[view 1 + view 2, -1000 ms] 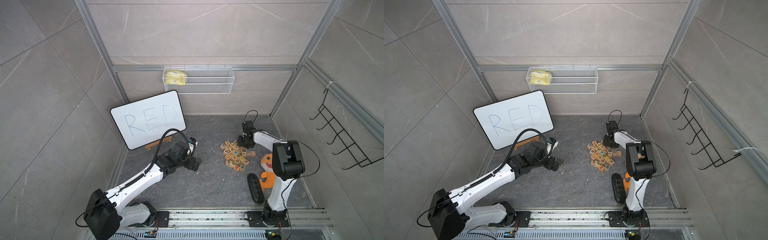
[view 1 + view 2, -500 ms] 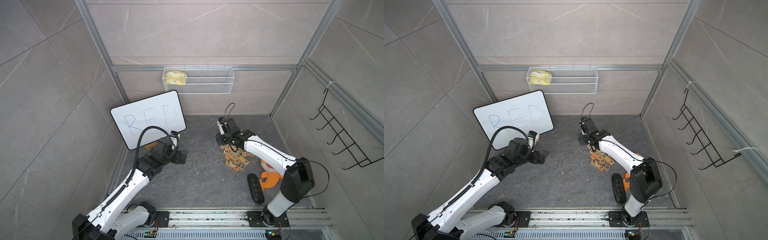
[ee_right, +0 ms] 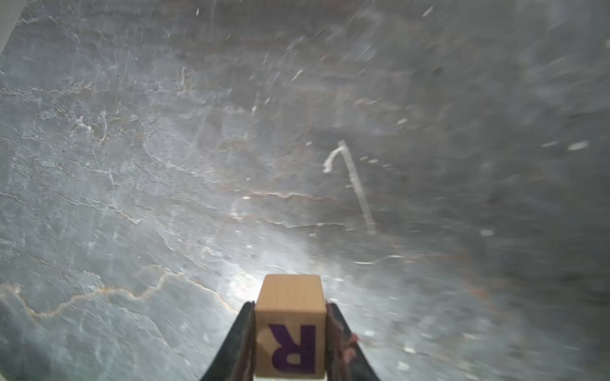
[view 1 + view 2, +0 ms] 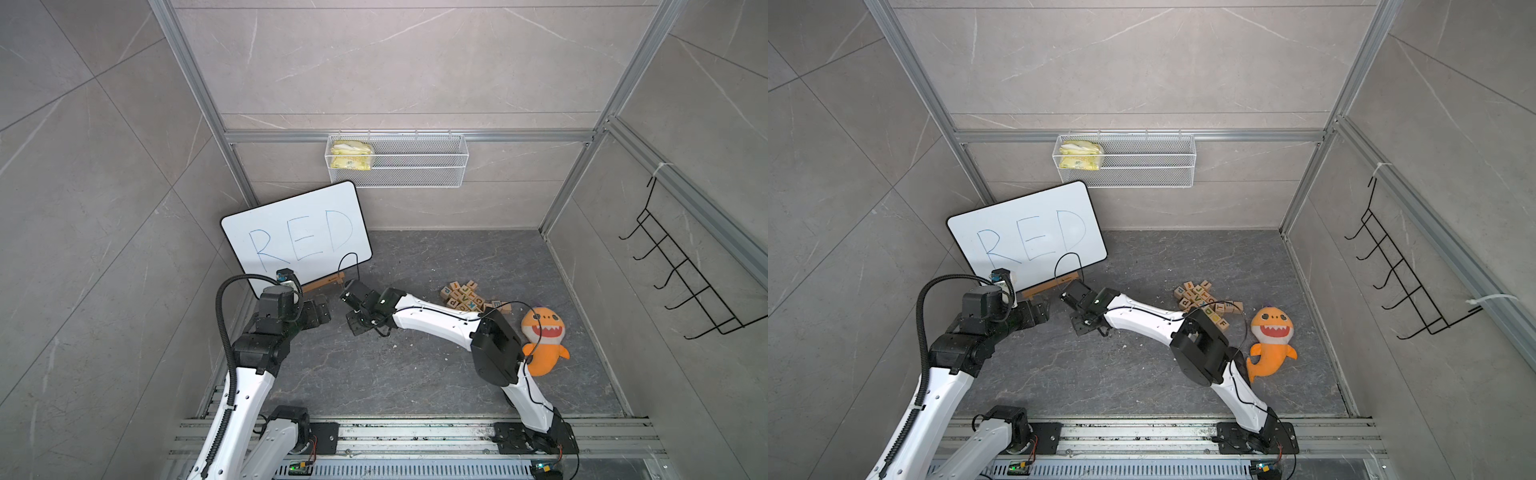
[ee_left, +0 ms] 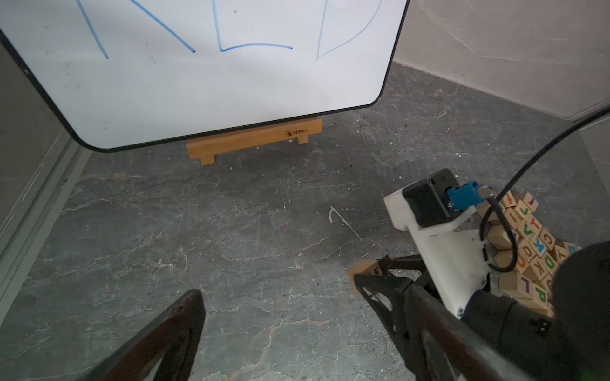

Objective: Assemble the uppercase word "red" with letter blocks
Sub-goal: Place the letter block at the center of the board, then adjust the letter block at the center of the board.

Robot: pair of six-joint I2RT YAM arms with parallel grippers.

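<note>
My right gripper moves down to the bare floor in front of the whiteboard next and releases the block there, since that spot is clear of the pile.
My right gripper [image 3: 290, 305] is shut on a light-wood letter block [image 3: 290, 333] whose near face shows a purple R. In both top views this gripper [image 4: 359, 326] [image 4: 1084, 326] hovers over the dark floor in front of the whiteboard. The left gripper [image 5: 277, 297] is open with only bare floor between its fingers [image 5: 185, 316]. It sits just left of the right gripper [image 4: 322, 311]. The remaining letter blocks [image 4: 465, 296] [image 4: 1200, 301] [image 5: 534, 244] lie in a loose pile at the right, partly hidden by the right arm.
A whiteboard [image 4: 295, 239] with blue "RED" leans on a wooden stand [image 5: 254, 140] at the back left. An orange shark plush [image 4: 542, 338] lies right of the pile. A wire basket [image 4: 399, 162] hangs on the back wall, a black hook rack [image 4: 681, 282] on the right wall.
The right arm has swung left from the pile to the spot in front of the whiteboard, carrying the block. The left arm has drawn back toward the left wall.
</note>
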